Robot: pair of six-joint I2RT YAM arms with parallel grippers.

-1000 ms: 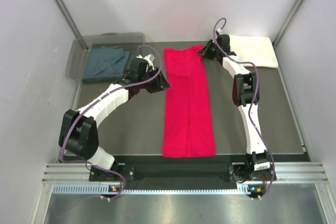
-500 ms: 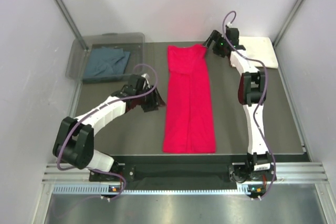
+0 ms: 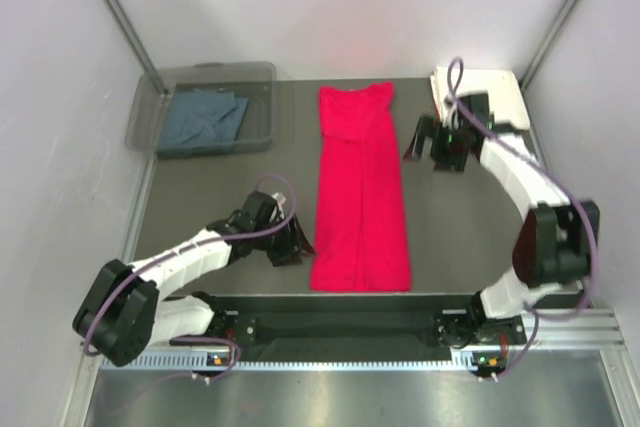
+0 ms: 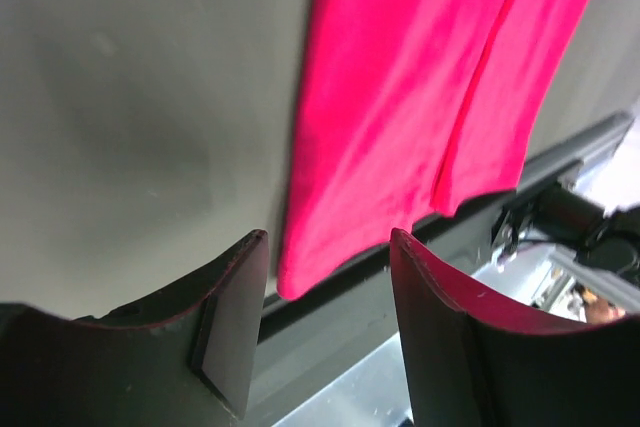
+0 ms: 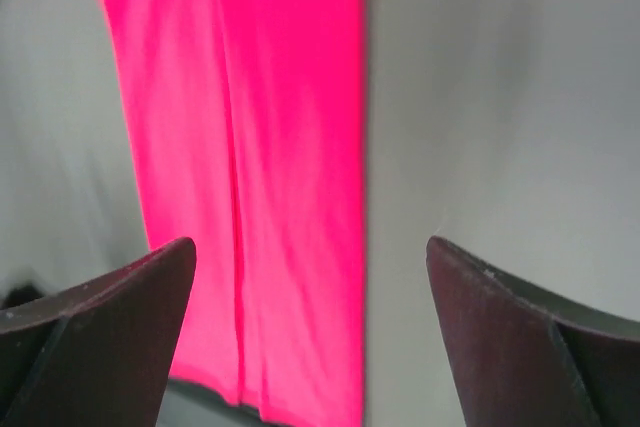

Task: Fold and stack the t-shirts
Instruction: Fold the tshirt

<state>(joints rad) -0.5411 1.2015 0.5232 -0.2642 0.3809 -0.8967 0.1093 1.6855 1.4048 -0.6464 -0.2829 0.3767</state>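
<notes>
The open left gripper moves down and back around the red t-shirt's bin-side near corner (image 3: 317, 283) (image 4: 296, 279) next and closes, since that corner lies flat below the gripper and back from it.
The bright red t-shirt (image 3: 360, 187) lies flat as a long narrow strip down the middle of the table, also seen in the left wrist view (image 4: 420, 97) and the right wrist view (image 5: 250, 147). My left gripper (image 3: 298, 244) (image 4: 328, 239) hovers open just left of the shirt's near left corner, with nothing between its fingers. My right gripper (image 3: 413, 139) (image 5: 310, 244) stands wide open to the right of the shirt's upper half, holding nothing. A cream-white folded t-shirt (image 3: 495, 82) rests at the back right, partly behind the right arm. The slate blue-grey t-shirt (image 3: 205, 117) lies in the bin.
A clear plastic bin (image 3: 255, 77) sits at the back left. The dark table mat (image 3: 220, 187) ends at a metal rail (image 3: 340, 332) along the near edge. White walls close in both sides and the back.
My right gripper let go of the red shirt's far end, opened wide and drew back toward the near right. My left gripper slid down along the shirt's left edge toward the near corner.
</notes>
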